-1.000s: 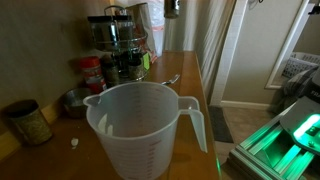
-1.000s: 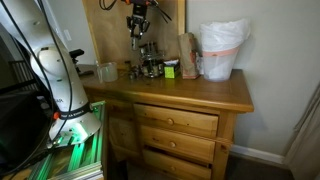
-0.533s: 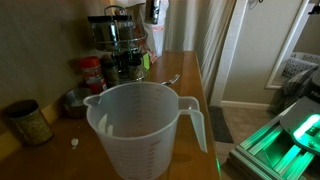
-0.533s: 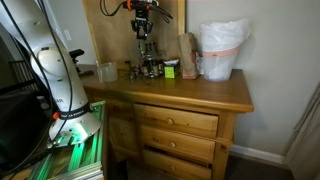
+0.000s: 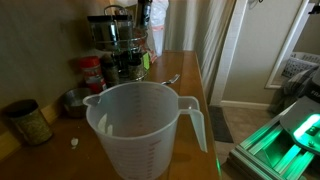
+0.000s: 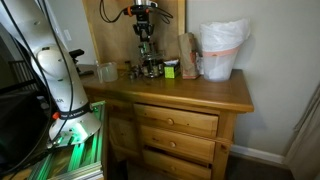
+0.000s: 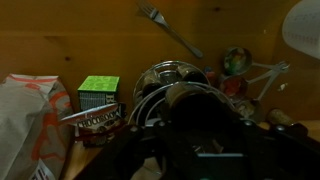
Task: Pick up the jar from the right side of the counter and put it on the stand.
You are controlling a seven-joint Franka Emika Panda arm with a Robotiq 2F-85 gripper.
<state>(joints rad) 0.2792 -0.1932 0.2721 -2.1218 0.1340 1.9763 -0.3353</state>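
The small dark jar still hangs above the loops. I need to lower my gripper into the stand's upper wire ring (image 7: 160, 99) next and release the jar there.
My gripper (image 6: 143, 27) hangs right above the stand (image 6: 150, 66), shut on the small dark jar (image 6: 144, 32). In an exterior view the gripper (image 5: 144, 12) is just right of the stand's top loop (image 5: 113, 32). In the wrist view the jar's dark cap (image 7: 196, 116) fills the space between my fingers, and the shiny round stand (image 7: 163, 76) lies directly beneath, with other small jars on it. The brown wooden counter (image 6: 195, 92) carries the stand at its back; it also shows in an exterior view (image 5: 182, 66).
A big translucent measuring jug (image 5: 140, 128) fills the foreground. A red-labelled jar (image 5: 92, 72) and a wider jar (image 5: 28, 122) stand nearby. A fork (image 7: 168, 30), a green box (image 7: 98, 92), a brown bag (image 6: 188, 55) and a white-lined bin (image 6: 222, 48) sit on the counter.
My gripper has carried the jar sideways toward the stand and now hangs over it. Nothing else has moved.
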